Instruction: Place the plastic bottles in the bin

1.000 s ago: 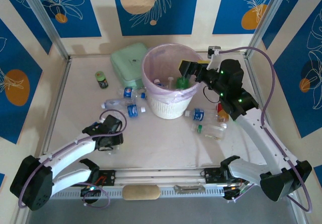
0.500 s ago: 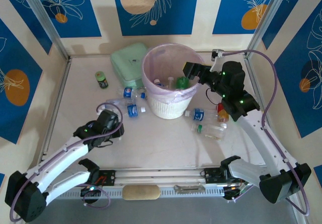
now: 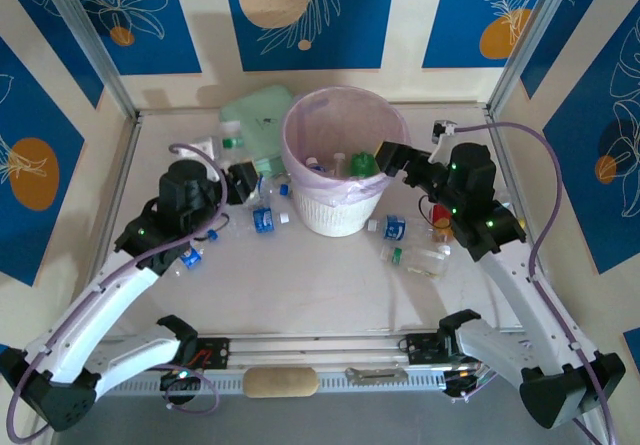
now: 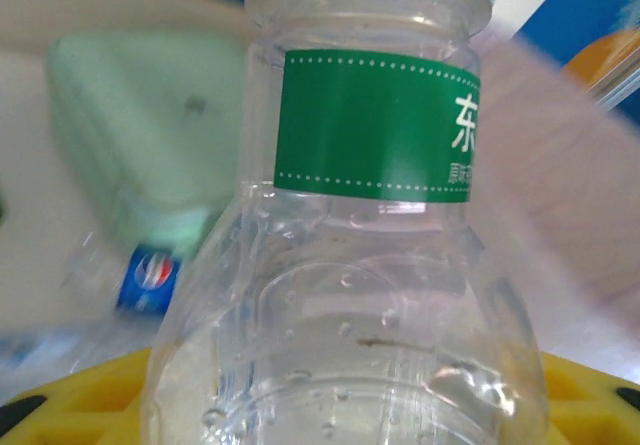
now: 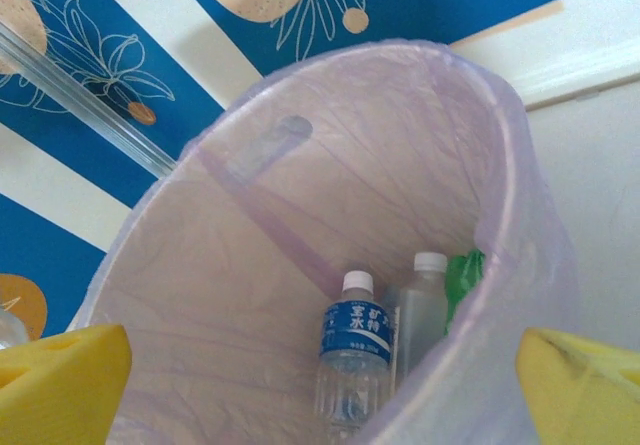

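Note:
The clear plastic bottle still hangs beside the bin, so the robot's left gripper should next move outward and across, over the bin's opening (image 3: 343, 133), to let the bottle go.
My left gripper (image 3: 243, 177) is raised left of the bin, shut on a clear plastic bottle (image 4: 350, 265) with a green label; its yellow fingers (image 4: 80, 400) flank the bottle's base. The white woven bin (image 3: 335, 215) with its pink liner (image 5: 300, 195) stands mid-table. Inside it lie a blue-labelled bottle (image 5: 355, 350), a white-capped bottle (image 5: 422, 310) and a green bottle (image 5: 465, 275). My right gripper (image 3: 390, 157) hangs open and empty over the bin's right rim. More bottles (image 3: 262, 218) lie on the table: left of the bin, right of it (image 3: 387, 228), and a green-labelled one (image 3: 415, 257).
A mint-green box (image 3: 262, 125) sits behind the bin on the left. A small orange bottle (image 3: 440, 227) stands under the right arm. A blue-capped bottle (image 3: 190, 257) lies below the left arm. Metal frame posts and low walls bound the table.
The left arm has swung from the front left up toward the bin, carrying the green-labelled bottle. The right gripper has drawn back slightly to the right over the bin's rim.

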